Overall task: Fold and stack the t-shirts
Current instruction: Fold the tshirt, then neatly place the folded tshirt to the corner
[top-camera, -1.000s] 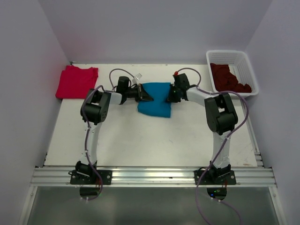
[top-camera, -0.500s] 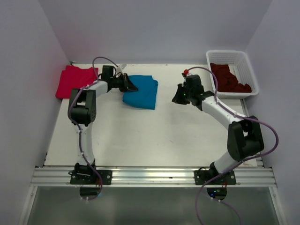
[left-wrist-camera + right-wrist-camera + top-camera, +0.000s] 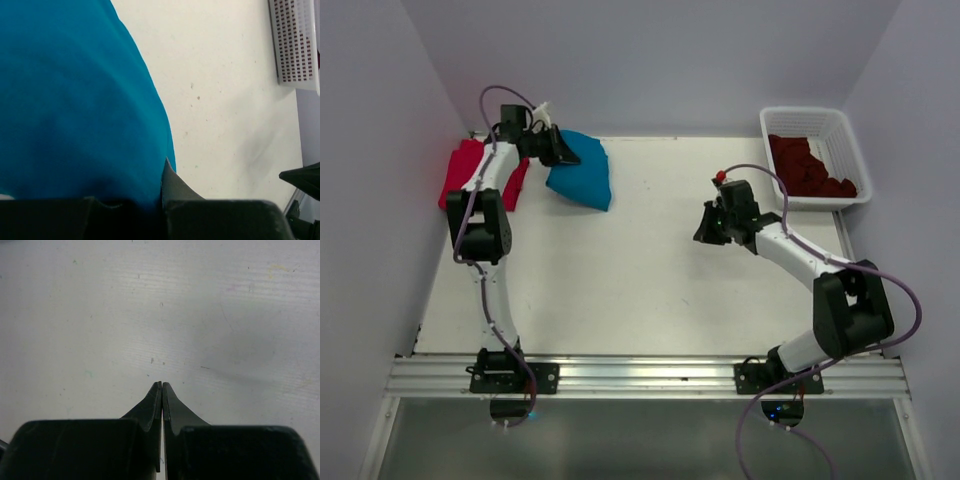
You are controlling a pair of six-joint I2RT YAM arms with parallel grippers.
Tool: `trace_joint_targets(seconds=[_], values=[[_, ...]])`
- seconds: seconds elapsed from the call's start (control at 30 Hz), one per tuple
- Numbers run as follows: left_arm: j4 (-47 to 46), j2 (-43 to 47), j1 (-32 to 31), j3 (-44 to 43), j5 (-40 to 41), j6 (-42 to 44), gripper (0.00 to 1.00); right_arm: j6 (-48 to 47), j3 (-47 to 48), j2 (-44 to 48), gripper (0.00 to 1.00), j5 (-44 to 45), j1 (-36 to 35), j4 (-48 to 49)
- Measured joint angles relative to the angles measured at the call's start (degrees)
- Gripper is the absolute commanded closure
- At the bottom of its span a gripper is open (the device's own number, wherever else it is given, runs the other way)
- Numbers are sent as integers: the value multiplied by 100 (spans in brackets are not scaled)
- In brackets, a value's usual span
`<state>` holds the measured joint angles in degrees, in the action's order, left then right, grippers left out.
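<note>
The folded red t-shirt (image 3: pixel 468 172) is to the left of my left gripper in the top view. I need to move my left gripper over it next and let go of the teal one onto it.
The folded teal t-shirt (image 3: pixel 582 170) hangs from my left gripper (image 3: pixel 558 155) at the table's far left, next to the folded red t-shirt (image 3: pixel 468 172), which the left arm partly covers. In the left wrist view the teal t-shirt (image 3: pixel 75 100) fills the left side and one finger (image 3: pixel 175 187) presses against its edge; the gripper is shut on it. My right gripper (image 3: pixel 704 232) is shut and empty over bare table right of centre; its fingertips (image 3: pixel 156 390) touch each other in the right wrist view. Dark maroon t-shirts (image 3: pixel 810 168) lie in the basket.
The white lattice basket (image 3: pixel 840 130) stands at the far right corner and shows in the left wrist view (image 3: pixel 295 45). Walls close in the back and both sides. A metal rail (image 3: pixel 640 375) runs along the near edge.
My left gripper has carried the teal t-shirt from the table's middle to the far left beside the red one. My right gripper let go of it, shut, and drew back toward the right.
</note>
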<state>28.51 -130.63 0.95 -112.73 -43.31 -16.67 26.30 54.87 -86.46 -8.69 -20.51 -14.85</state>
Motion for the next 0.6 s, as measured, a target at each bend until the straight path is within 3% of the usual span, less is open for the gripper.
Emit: trace_joint_targets(seconds=[0.13,0.6], values=[[507,-83,402,-562,144,223,100,-2,-179,72,100,-15,0,7],[1150,-72,1502,-1126,192,269,100,-7,-413,66,100,-321,-7,68]])
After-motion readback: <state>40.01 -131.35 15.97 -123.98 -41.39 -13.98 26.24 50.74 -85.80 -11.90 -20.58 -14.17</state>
